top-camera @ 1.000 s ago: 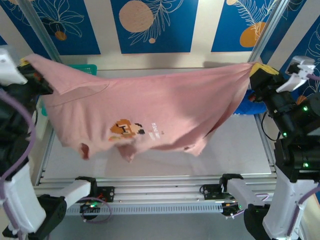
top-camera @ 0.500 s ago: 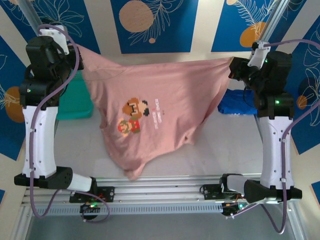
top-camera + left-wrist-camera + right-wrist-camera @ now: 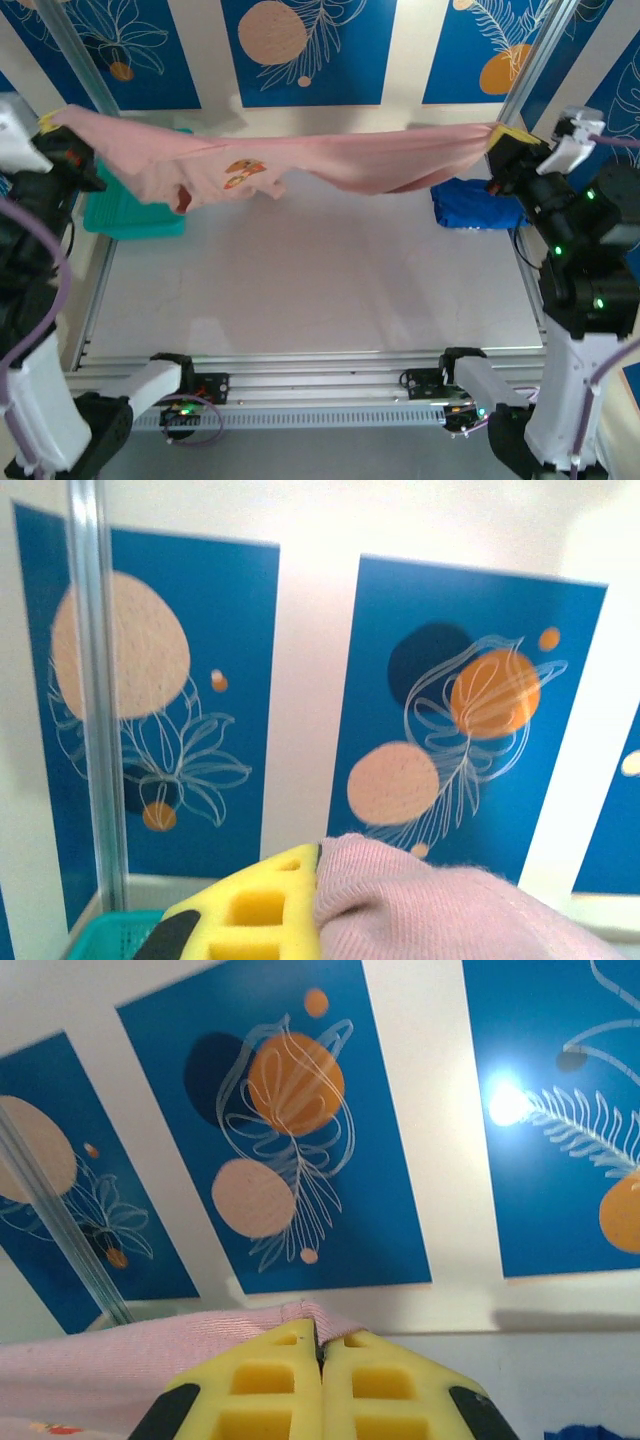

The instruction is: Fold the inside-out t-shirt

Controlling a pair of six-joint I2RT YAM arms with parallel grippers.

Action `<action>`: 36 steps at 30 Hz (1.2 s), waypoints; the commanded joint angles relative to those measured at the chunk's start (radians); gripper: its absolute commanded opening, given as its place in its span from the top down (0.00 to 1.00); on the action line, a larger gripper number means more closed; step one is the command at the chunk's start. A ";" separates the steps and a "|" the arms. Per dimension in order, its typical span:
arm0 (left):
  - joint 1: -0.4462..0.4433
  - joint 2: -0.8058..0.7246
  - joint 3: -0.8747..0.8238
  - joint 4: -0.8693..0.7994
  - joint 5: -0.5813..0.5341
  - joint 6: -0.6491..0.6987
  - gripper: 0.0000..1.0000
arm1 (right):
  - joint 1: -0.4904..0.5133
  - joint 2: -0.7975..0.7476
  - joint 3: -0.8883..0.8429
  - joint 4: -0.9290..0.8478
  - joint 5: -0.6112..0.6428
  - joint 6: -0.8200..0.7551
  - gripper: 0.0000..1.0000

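The t-shirt hangs stretched above open table. My right gripper will lower outward to the table's far edge near the royal-blue garment and release the t-shirt's corner there.
The salmon-pink t-shirt (image 3: 330,158) hangs stretched in the air across the back of the table, a small printed figure showing near its left part. My left gripper (image 3: 52,122) is shut on its left corner, high at the far left. In the left wrist view one yellow finger (image 3: 250,905) presses against bunched pink t-shirt cloth (image 3: 420,905). My right gripper (image 3: 503,136) is shut on the shirt's right corner at the far right. In the right wrist view the right gripper (image 3: 320,1345) pinches a pink t-shirt hem (image 3: 150,1345) between its closed yellow fingers.
A teal basket (image 3: 125,212) stands at the back left, under the shirt's left end. A royal-blue garment (image 3: 475,205) lies at the back right by the right arm. The white table (image 3: 310,280) lies open below the cloth. Aluminium frame posts (image 3: 75,55) rise at both back corners.
The shirt has swung from a hanging drape into a taut, nearly horizontal band. Both grips stayed shut.
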 commanded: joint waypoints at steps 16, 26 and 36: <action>0.012 0.478 0.146 0.142 -0.040 0.075 1.00 | -0.002 0.249 0.007 0.169 0.114 -0.083 1.00; 0.012 1.221 0.530 0.192 -0.010 0.086 0.95 | 0.042 0.905 0.099 0.359 0.177 -0.065 0.93; 0.017 1.460 0.636 0.231 0.018 -0.069 0.20 | 0.107 1.250 0.452 -0.051 0.139 -0.059 0.58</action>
